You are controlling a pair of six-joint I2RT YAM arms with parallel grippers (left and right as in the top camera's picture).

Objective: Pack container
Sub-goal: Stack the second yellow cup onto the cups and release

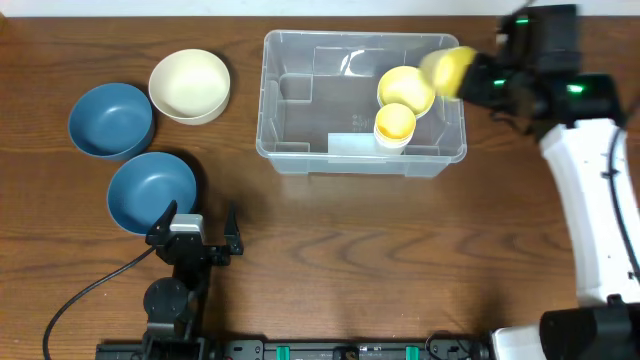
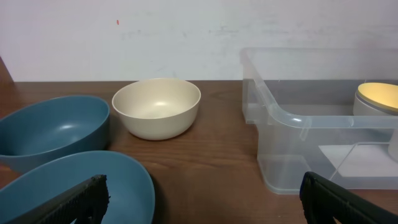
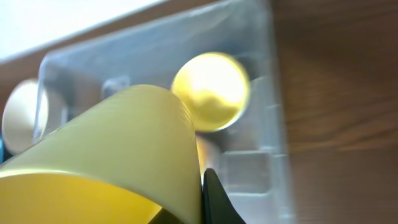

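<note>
My right gripper lowers back over the container's yellow cup (image 1: 395, 122) (image 3: 204, 154) next for the release, since that cup is below and to its left in the overhead view.
The clear plastic container (image 1: 300, 150) stands at the back middle of the table and holds a yellow bowl (image 1: 404, 88) and a yellow cup (image 1: 394, 123). It also shows in the left wrist view (image 2: 286, 118) and the right wrist view (image 3: 261, 37). My right gripper (image 1: 478, 78) is shut on a yellow cup (image 1: 447, 68) and holds it above the container's right rim. In the right wrist view that cup (image 3: 112, 155) fills the lower left, pressed against a finger. My left gripper (image 1: 197, 230) is open and empty near the front left, beside a blue bowl (image 1: 150, 190).
A second blue bowl (image 1: 110, 120) and a cream bowl (image 1: 190, 85) stand at the back left. The cream bowl (image 2: 157, 107) and both blue bowls (image 2: 53, 127) show in the left wrist view. A black cable (image 1: 90, 295) runs along the front left.
</note>
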